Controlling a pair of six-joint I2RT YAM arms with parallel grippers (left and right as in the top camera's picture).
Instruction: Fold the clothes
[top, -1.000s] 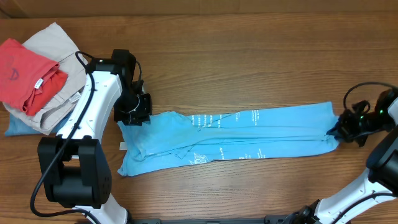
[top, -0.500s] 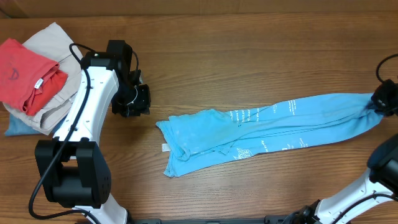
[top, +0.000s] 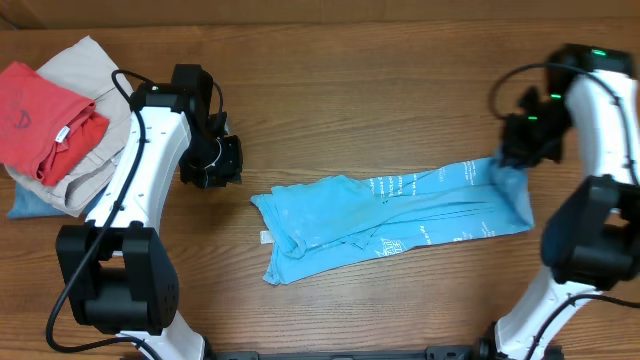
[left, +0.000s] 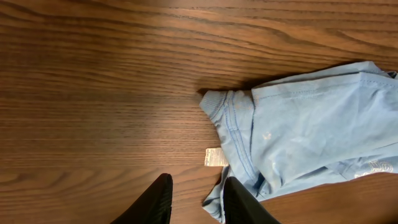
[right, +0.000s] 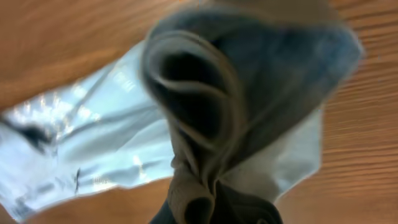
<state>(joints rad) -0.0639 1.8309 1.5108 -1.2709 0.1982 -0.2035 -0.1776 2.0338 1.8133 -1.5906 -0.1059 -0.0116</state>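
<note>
I will move my right gripper toward the middle of the shirt next, then lower it onto the lettered cloth (top: 418, 208) (right: 73, 142). The held end of the shirt hangs raised and is only partly doubled over the bunched cloth.
The clothes, a light blue T-shirt (top: 340, 215) with white lettering, lie bunched in a long strip across the middle of the table. My right gripper (top: 512, 160) is shut on the shirt's right end and holds it raised, doubled back over the strip. In the right wrist view the gathered blue cloth (right: 205, 93) fills the middle, with bare wood at the sides, and hides most of the right gripper (right: 214, 205). My left gripper (top: 212, 170) hovers off the shirt's left end, apart from it. In its wrist view the left gripper (left: 198, 180) stands open over bare wood, beside the shirt's hem (left: 239, 134).
A pile sits at the far left: a red T-shirt (top: 40, 115) on beige trousers (top: 95, 70), with blue denim (top: 20, 205) underneath. A small white label (left: 216, 157) sticks out at the shirt's hem. Bare wood surrounds the shirt.
The shirt first slid right, away from my left gripper. My right gripper has since swung in from the table's right edge, carrying the shirt's end leftward over the strip.
</note>
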